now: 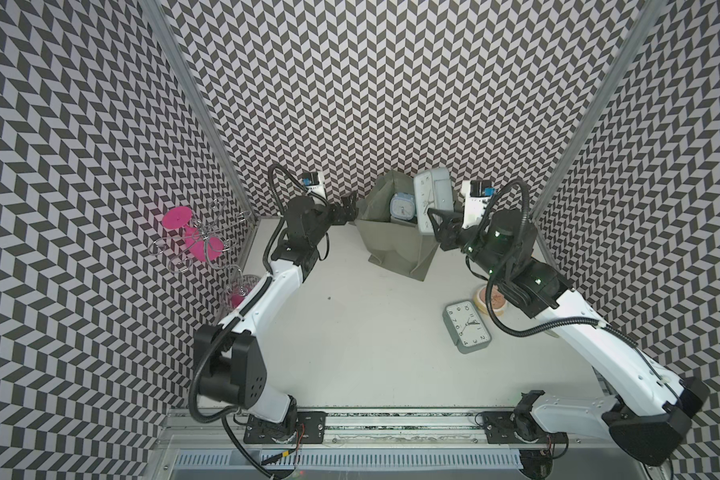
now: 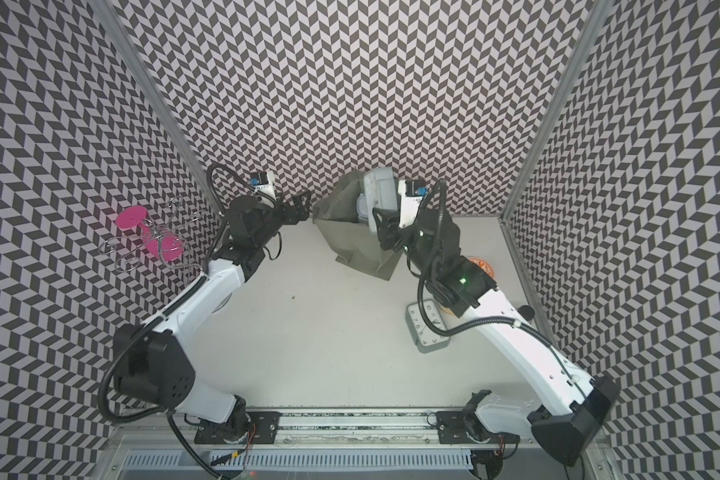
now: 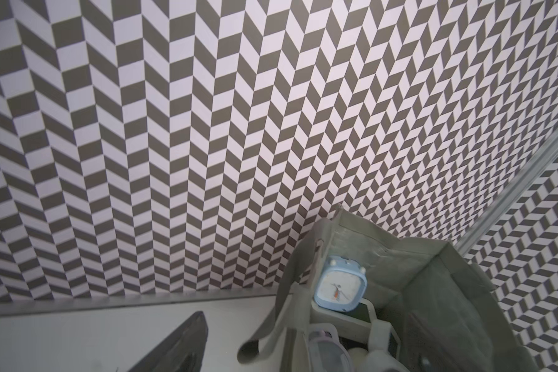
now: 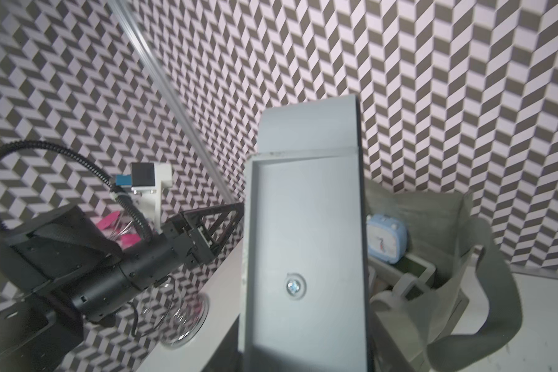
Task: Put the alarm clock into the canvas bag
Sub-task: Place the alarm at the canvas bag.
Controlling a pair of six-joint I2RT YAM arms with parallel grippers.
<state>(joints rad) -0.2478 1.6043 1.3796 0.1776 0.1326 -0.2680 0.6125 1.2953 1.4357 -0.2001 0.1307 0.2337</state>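
Observation:
I should next tip my right gripper down and lower the grey alarm clock into the bag's opening (image 1: 402, 209) (image 4: 410, 263), below and outward of the gripper, to let it go. The clock is still up in the air, higher than the bag's rim.
The grey-green canvas bag (image 1: 395, 245) stands open at the back of the table, and a small blue alarm clock (image 1: 403, 206) stands upright inside it. A larger grey alarm clock (image 1: 432, 197) hangs over the bag's right rim, with my right gripper (image 1: 439, 222) shut on its lower end. In the right wrist view its plain grey casing (image 4: 303, 241) fills the middle. A second grey alarm clock (image 1: 468, 327) lies face up on the table. My left gripper (image 1: 349, 208) is open beside the bag's left side, holding nothing. A strap handle (image 3: 264, 335) hangs next to it.
A pale box (image 3: 342, 322) and a clear lidded container (image 3: 326, 351) also sit in the bag. A wire rack with pink glasses (image 1: 192, 237) stands at the left wall. A clear glass (image 1: 240, 291) is under my left arm, a round tan dish (image 1: 491, 301) under my right.

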